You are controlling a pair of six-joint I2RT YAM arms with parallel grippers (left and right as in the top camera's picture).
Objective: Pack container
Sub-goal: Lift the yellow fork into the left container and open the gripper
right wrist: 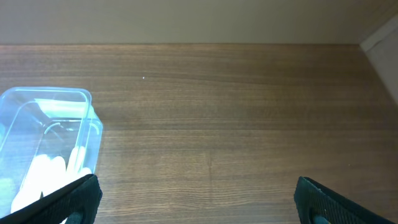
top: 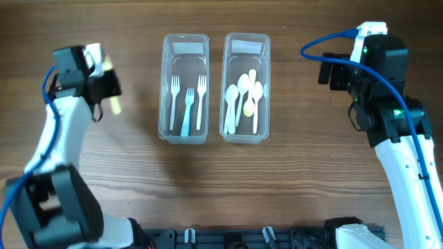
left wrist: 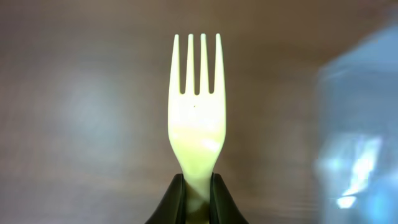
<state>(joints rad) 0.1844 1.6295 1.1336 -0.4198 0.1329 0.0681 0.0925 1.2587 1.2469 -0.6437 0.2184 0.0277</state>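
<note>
The container already holding forks lies to the right of my left gripper in the overhead view, so I will carry this fork above it and release.
My left gripper (left wrist: pixel 198 186) is shut on the handle of a pale yellow plastic fork (left wrist: pixel 196 106), tines pointing away from the wrist. In the overhead view the gripper (top: pixel 104 83) holds the fork (top: pixel 114 105) above the table, left of two clear containers. The left container (top: pixel 166 83) holds three forks (top: pixel 187 100). The right container (top: pixel 266 83) holds several white and yellowish spoons (top: pixel 242 100); it also shows in the right wrist view (right wrist: pixel 74 99). My right gripper (right wrist: pixel 196 202) is open and empty, over bare table right of the containers (top: pixel 346 72).
The wooden table (top: pixel 304 173) carries only the two containers side by side. A blurred edge of the left container (left wrist: pixel 360 137) shows at the right of the left wrist view. A dark rail runs along the front edge (top: pixel 263 238).
</note>
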